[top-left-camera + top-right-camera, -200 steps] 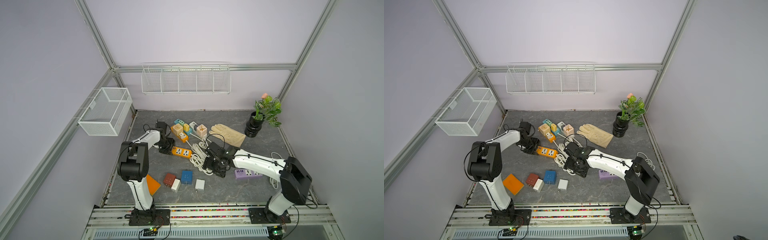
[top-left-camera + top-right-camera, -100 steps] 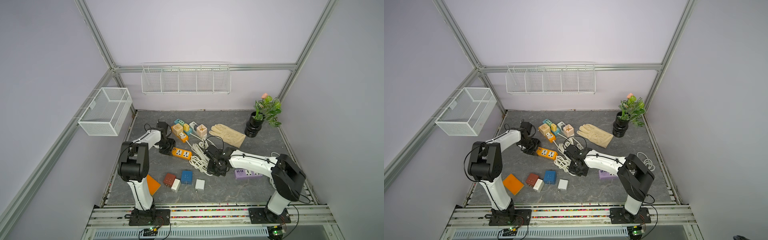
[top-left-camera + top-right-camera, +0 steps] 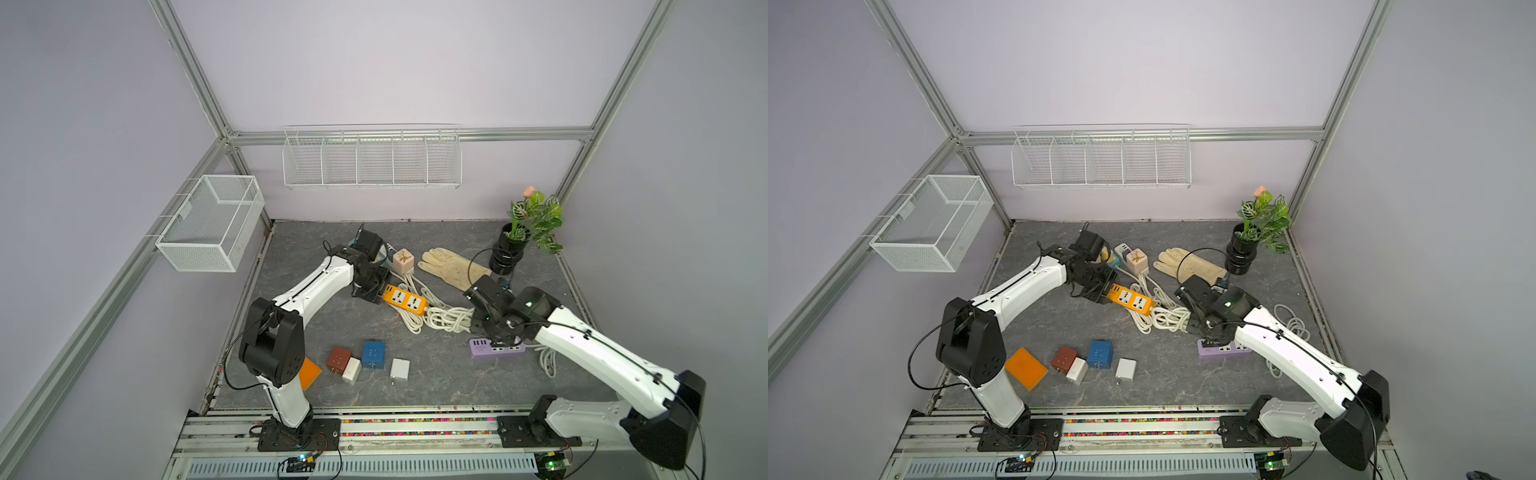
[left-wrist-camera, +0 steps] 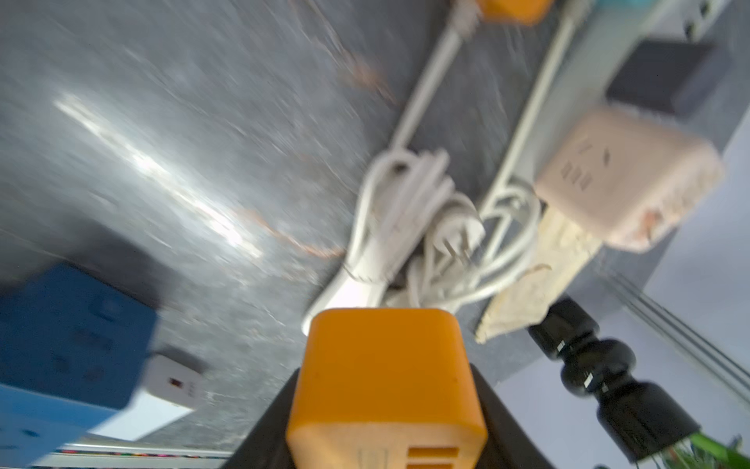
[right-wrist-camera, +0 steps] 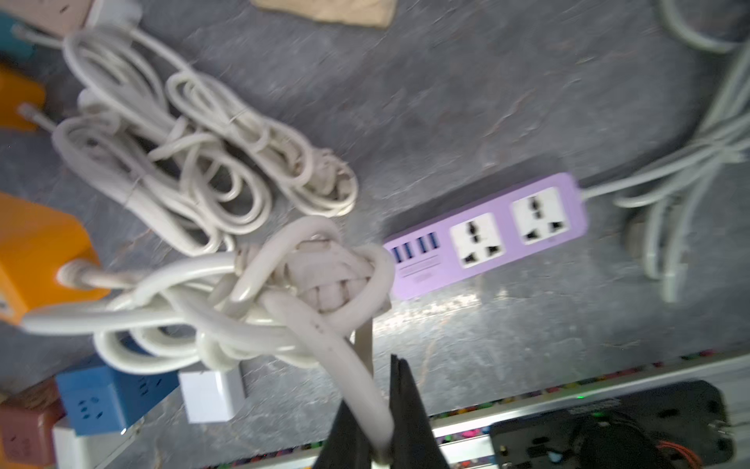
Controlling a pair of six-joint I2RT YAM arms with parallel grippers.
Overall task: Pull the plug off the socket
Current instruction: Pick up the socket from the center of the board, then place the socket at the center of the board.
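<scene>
The left gripper will next move over the white cables and down to free the orange power strip on the tabletop (image 3: 453, 296) beside the glove, as that spot is to the right of the gripper and a little lower.
The orange power strip (image 3: 405, 300) (image 3: 1129, 300) is held up over mid-table, and nothing stands in its two socket faces in either top view. My left gripper (image 3: 376, 291) (image 4: 385, 426) is shut on the strip's near end (image 4: 385, 377). A white cable leaves the strip's other end into a tangled bundle (image 3: 449, 318). My right gripper (image 3: 478, 328) (image 5: 385, 430) is shut on a loop of that white cable (image 5: 357, 365). A white plug (image 5: 328, 276) sits wrapped inside the coils, with a bare prong showing. It is plugged into no socket.
A purple power strip (image 3: 496, 348) lies under my right wrist, with its cable (image 3: 548, 361) coiled to the right. Blue (image 3: 372, 354), red and white adapters and an orange plate lie near the front. A pink cube socket (image 3: 402, 259), a glove (image 3: 451, 268) and a potted plant (image 3: 509, 249) stand at the back.
My right gripper closed on the white cable and moved right, dragging the bundle. The orange strip and my left gripper on it shifted right too.
</scene>
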